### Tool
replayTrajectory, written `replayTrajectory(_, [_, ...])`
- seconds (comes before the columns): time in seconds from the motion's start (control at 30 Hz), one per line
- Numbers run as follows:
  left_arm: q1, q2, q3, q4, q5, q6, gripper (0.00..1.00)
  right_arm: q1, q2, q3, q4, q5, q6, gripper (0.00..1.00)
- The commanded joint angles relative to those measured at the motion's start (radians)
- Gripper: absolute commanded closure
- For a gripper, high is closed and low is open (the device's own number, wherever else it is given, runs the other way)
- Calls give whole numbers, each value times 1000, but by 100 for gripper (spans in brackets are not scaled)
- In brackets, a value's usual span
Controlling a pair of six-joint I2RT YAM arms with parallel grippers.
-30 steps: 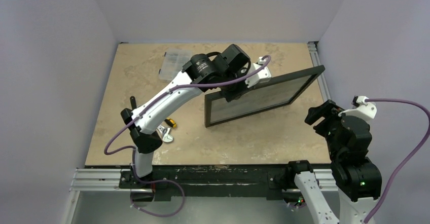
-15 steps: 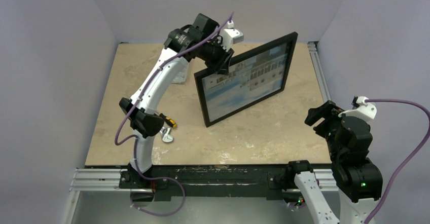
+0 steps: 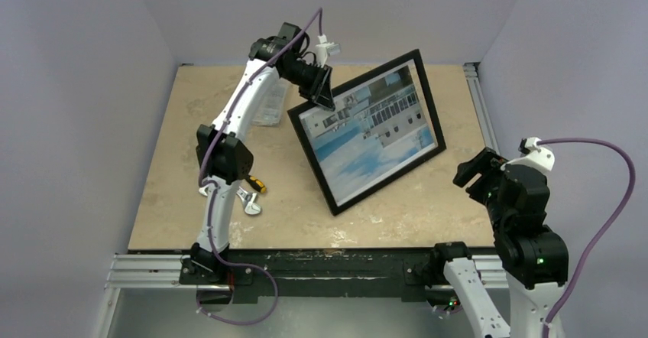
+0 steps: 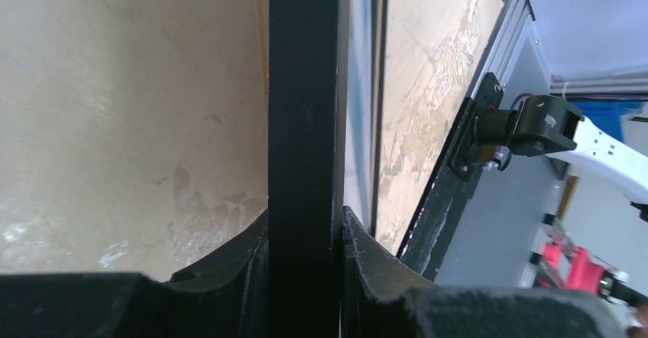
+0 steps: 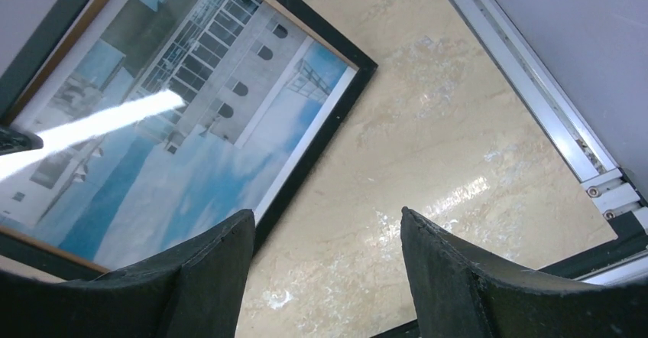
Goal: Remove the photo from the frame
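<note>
I should next move my left gripper down and back onto the bare tabletop, which is below it and to its right in the top view, to let go of the tilted frame.
The black frame (image 3: 314, 162) stands tilted over the middle of the table, its glass side facing up toward the top camera. Inside it sits the photo (image 3: 370, 131), a white building over blue sky, seen upside down. My left gripper (image 3: 319, 93) is shut on the frame's upper left edge. In the left wrist view that edge (image 4: 304, 124) runs straight up between my left gripper (image 4: 304, 227) jaws, which press on both sides. My right gripper (image 3: 474, 171) hangs open at the right, near the frame's corner. The right wrist view shows the photo (image 5: 168, 124), the frame's border (image 5: 321, 147) and my right gripper (image 5: 325, 214) with bare tabletop between its jaws.
A clear plastic box (image 3: 269, 112) lies at the back left behind the left arm. A yellow-handled tool (image 3: 257, 186) and a silver wrench (image 3: 249, 205) lie near the left arm's base. A metal rail (image 3: 477, 101) lines the table's right edge.
The left arm has lowered and turned the frame, so the photo side now faces the camera and its lower corner sits nearer the front. The right arm has shifted only slightly.
</note>
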Motion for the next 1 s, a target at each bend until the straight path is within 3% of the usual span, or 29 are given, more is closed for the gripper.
replayTrajectory(0.0, [-16,59,-34,8,11,41,100,0,17,-18,22,-17,7,32])
replayTrajectory(0.4, [-29,172,-143,163,93,-1,100,0,41,-109,48,-37,31,33])
replayTrajectory(0.97, [-125,312,-112,141,88,76,100,1,76,-193,87,-84,48,34])
